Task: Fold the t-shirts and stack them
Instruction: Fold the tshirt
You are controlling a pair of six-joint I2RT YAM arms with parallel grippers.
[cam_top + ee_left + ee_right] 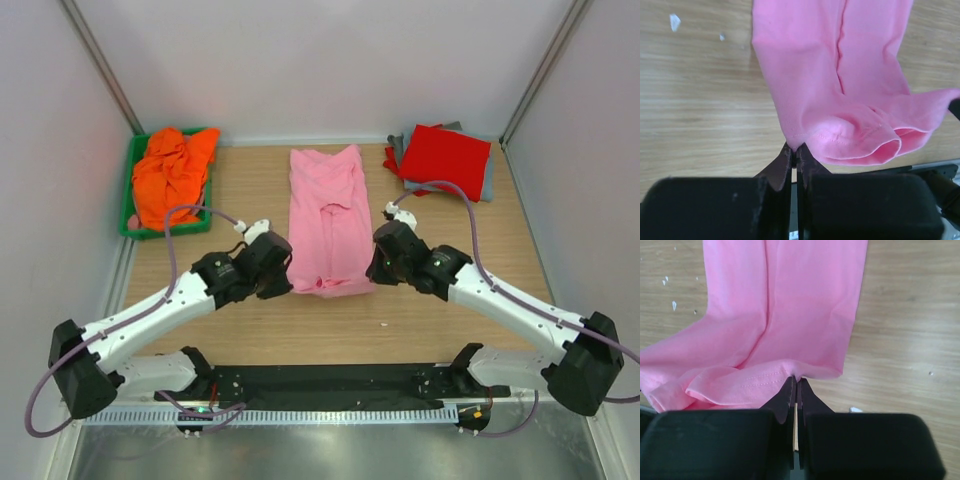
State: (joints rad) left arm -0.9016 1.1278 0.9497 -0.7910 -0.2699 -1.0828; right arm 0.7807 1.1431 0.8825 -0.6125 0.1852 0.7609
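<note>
The right gripper carries the t-shirt's corner outward along its long edge onto the t-shirt's middle (358,214) next.
A light pink t-shirt (328,215) lies folded lengthwise in the middle of the table, collar end far, hem end near. My left gripper (285,278) is shut on the hem's near left corner, seen in the left wrist view (795,147) pinching the pink cloth (850,90). My right gripper (374,268) is shut on the hem's near right corner, seen in the right wrist view (796,379) pinching the pink cloth (790,305). The hem is lifted and bunched between the grippers. An orange t-shirt (172,172) lies crumpled at the far left. Folded red (445,158) and grey (487,178) t-shirts are stacked at the far right.
The orange shirt sits in a green basket (129,205) at the far left corner. White walls close in the table on three sides. Small white flecks (674,305) lie on the wood. A black bar (330,380) runs along the near edge between the arm bases.
</note>
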